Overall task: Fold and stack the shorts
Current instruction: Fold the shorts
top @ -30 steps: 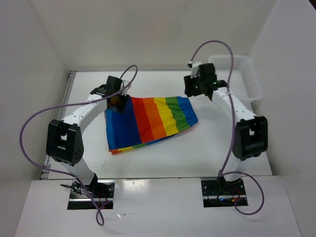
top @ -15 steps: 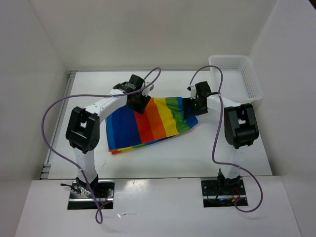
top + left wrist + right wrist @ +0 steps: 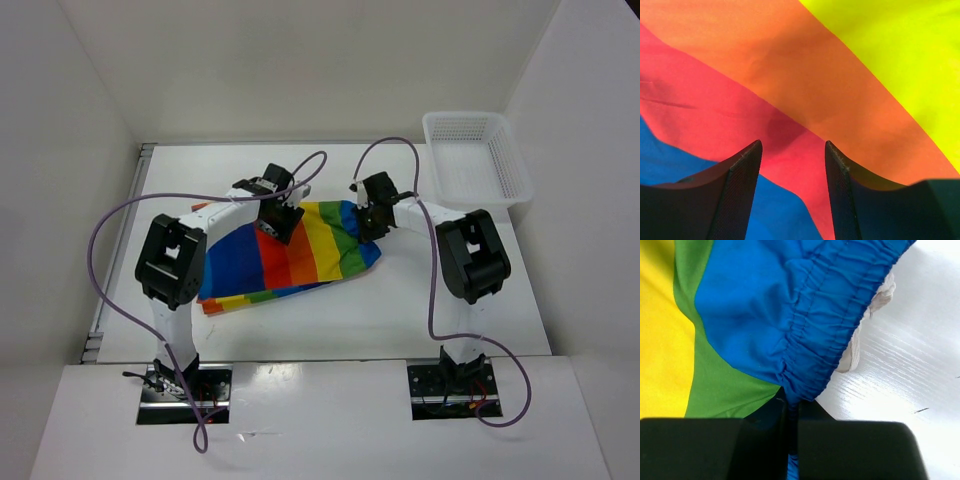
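Note:
The shorts lie stretched out, so my right gripper will next rise, carry their waistband left in the top view and release it over the dark blue stripe (image 3: 232,264).
The shorts (image 3: 290,257) lie flat on the white table (image 3: 400,310), rainbow stripes running from dark blue on the left to blue on the right. My left gripper (image 3: 279,218) is above their middle, over the red and orange stripes; in the left wrist view it (image 3: 792,145) is open, with red and blue cloth (image 3: 790,75) showing between the fingers. My right gripper (image 3: 369,216) is at the shorts' right end. In the right wrist view it (image 3: 791,402) is shut on the gathered blue waistband (image 3: 815,330), a white cord end (image 3: 875,297) beside it.
A white mesh basket (image 3: 475,160) stands at the back right of the table. White walls close in the table on the left, back and right. Purple cables (image 3: 110,215) loop above both arms.
Both grippers have moved toward each other, and the shorts have slid left. The right gripper has shut on the waistband.

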